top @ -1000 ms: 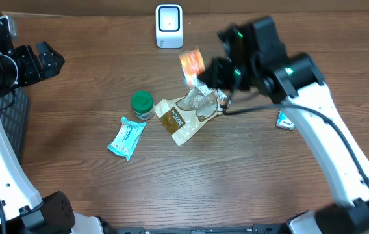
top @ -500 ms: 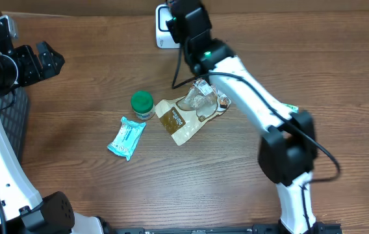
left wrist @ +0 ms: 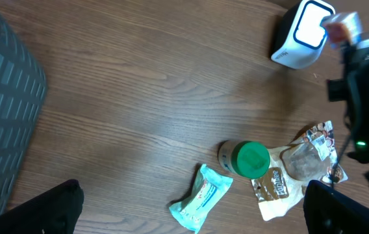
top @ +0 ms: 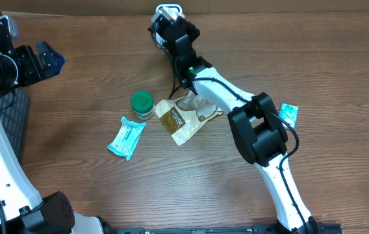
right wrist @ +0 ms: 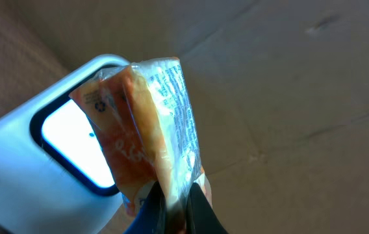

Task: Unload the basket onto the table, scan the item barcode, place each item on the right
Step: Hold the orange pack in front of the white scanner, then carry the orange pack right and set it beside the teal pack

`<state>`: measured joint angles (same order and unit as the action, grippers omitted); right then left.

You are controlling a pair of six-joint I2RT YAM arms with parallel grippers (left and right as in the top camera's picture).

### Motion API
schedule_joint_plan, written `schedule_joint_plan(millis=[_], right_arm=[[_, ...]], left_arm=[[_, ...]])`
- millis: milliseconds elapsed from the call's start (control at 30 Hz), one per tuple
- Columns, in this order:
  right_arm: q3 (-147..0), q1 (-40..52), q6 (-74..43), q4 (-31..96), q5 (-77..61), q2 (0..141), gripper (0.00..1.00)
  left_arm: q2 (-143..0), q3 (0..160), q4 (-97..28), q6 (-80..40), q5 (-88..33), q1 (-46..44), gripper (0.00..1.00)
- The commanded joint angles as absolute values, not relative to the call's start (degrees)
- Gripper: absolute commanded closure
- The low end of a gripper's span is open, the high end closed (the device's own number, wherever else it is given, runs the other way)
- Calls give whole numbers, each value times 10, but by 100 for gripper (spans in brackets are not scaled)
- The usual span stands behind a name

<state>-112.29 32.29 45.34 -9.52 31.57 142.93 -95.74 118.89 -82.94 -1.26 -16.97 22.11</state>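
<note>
The small teal packet lies below my right gripper, to its right in the overhead view. Next, the gripper moves back and down beside it to release.
An orange snack packet [right wrist: 147, 123] is pinched at its lower edge by my right gripper [right wrist: 175, 207], which is shut on it. The packet is held upright right in front of the lit window of the white barcode scanner [right wrist: 54, 140]. From above, the right gripper [top: 166, 25] covers most of the scanner [top: 169, 9] at the table's back edge. In the left wrist view the packet [left wrist: 342, 23] shows blurred beside the scanner [left wrist: 301, 31]. My left gripper [top: 41, 58] hangs open and empty over the far left of the table.
A green-capped jar [top: 141, 104], a brown pouch [top: 179, 121] and a clear wrapper [top: 197, 101] lie together mid-table. A teal packet [top: 127, 138] lies left of them, and another small teal packet [top: 288, 115] at the right. A dark ribbed basket [top: 12, 117] covers the left edge.
The right arm has moved from mid-table back to the scanner, carrying the orange packet down to its window. The left arm has not moved.
</note>
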Motion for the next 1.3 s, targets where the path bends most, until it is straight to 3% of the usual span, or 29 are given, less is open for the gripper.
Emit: schedule_joint_plan(millis=[0,633,833,1033,1267], right_arm=[[-1132,322,485,-112,314,1435,96],[-1132,323,474,-156,336,1425,96],[-1132,324,368,-135,355,1375,96],[-1132,334,263,-11,355,1298,96],[-1132,333,-96,329,200,1153,96]], left_arm=[[-954,1197,-829,-2,-174,220,1],[-954,1197,-829,-2,-174,220,1],[-954,1197,-829,-2,-174,220,0],[-954,1197,-829,-2,-174,220,0],[-954,1197,-829,-2,-174,220,0]])
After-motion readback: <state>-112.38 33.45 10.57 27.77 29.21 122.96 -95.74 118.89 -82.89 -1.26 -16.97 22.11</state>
